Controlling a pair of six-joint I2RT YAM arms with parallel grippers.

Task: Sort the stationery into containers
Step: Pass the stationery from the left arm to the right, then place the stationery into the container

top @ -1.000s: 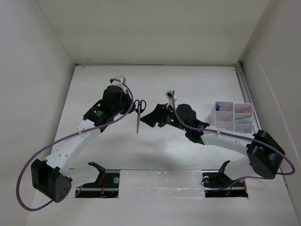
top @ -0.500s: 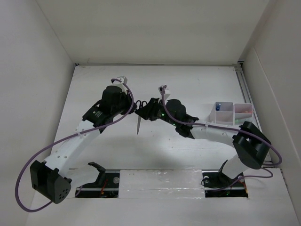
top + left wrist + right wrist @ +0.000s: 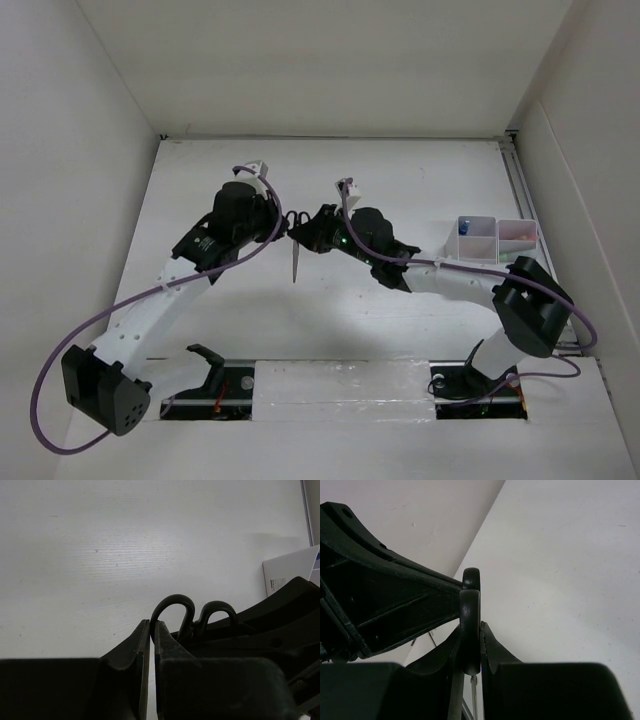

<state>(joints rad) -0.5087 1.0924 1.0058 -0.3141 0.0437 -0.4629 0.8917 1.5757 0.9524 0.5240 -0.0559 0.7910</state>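
Observation:
The robot's right gripper is going to swing around toward the right in the top view, over the bin with the blue-topped item, and let go of the scissors (image 3: 294, 245), whose blades hang free.
Black-handled scissors (image 3: 294, 245) hang above the table, blades pointing toward the near edge. My left gripper (image 3: 279, 224) is shut on one handle ring (image 3: 172, 597), its jaws nearly touching round the thin ring (image 3: 152, 626). From the right, my right gripper (image 3: 304, 233) pinches the other handle ring (image 3: 469, 611); its jaws (image 3: 470, 632) are shut on the ring's edge. The containers (image 3: 497, 240), translucent white divided bins, stand at the right of the table, partly behind the right arm. A blue-topped item (image 3: 466, 225) stands in the left bin. One white container wall (image 3: 287, 570) shows in the left wrist view.
White enclosure walls stand at the back and both sides. A metal rail (image 3: 520, 185) runs along the right edge past the bins. Purple cables (image 3: 150, 290) loop off both arms. The arm bases (image 3: 340, 385) sit at the near edge.
The right arm swung left to the scissors and closed its jaws on the handle ring. The left gripper kept holding the scissors in place.

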